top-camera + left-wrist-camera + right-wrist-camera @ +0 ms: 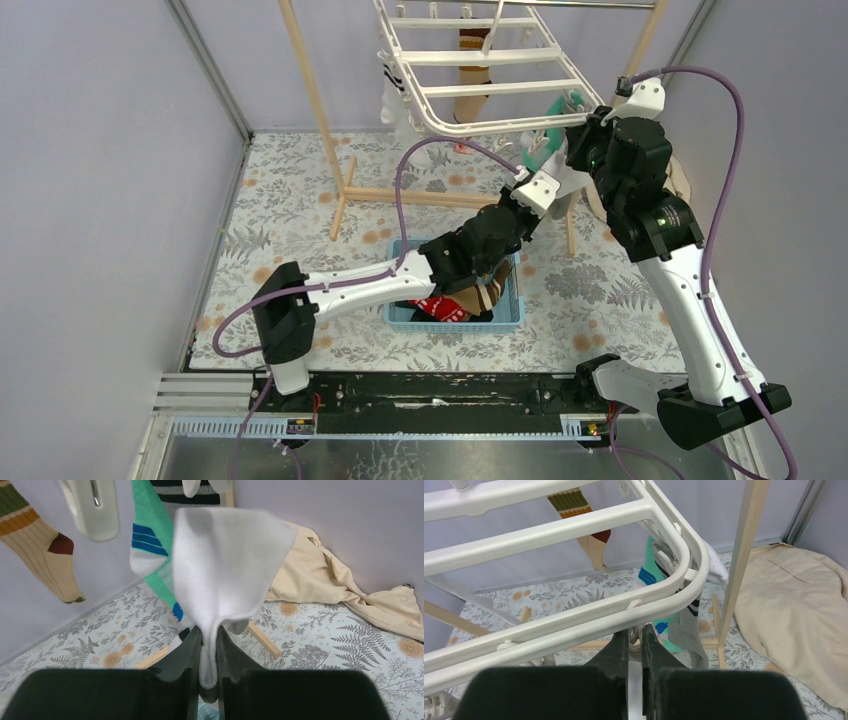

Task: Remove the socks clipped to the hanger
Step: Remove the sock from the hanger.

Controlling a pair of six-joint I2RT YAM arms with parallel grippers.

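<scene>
The white sock [225, 565] will next move with my left gripper back and down away from the hanger [574, 525], then into the blue basket, where the red sock already lies.
The white hanger [574, 525] fills the upper left of the right wrist view, and its frame [480, 70] hangs at the top of the overhead view. My right gripper [635, 635] sits just under its near rail, shut on a small white clip [634, 629]. A teal sock [651, 575] and a grey sock [689, 630] dangle beyond it. My left gripper [209, 640] is shut on the lower end of a white sock [225, 565], which stretches upward. Beside it hang a teal sock [150, 545], a brown-striped sock [40, 545] and an empty clip [95, 505].
A blue basket [505, 310] on the floral mat holds a red sock [440, 307] and others, under the left arm. A beige cloth [794, 605] lies at the right wall. Wooden rack poles [744, 545] stand close behind the hanger.
</scene>
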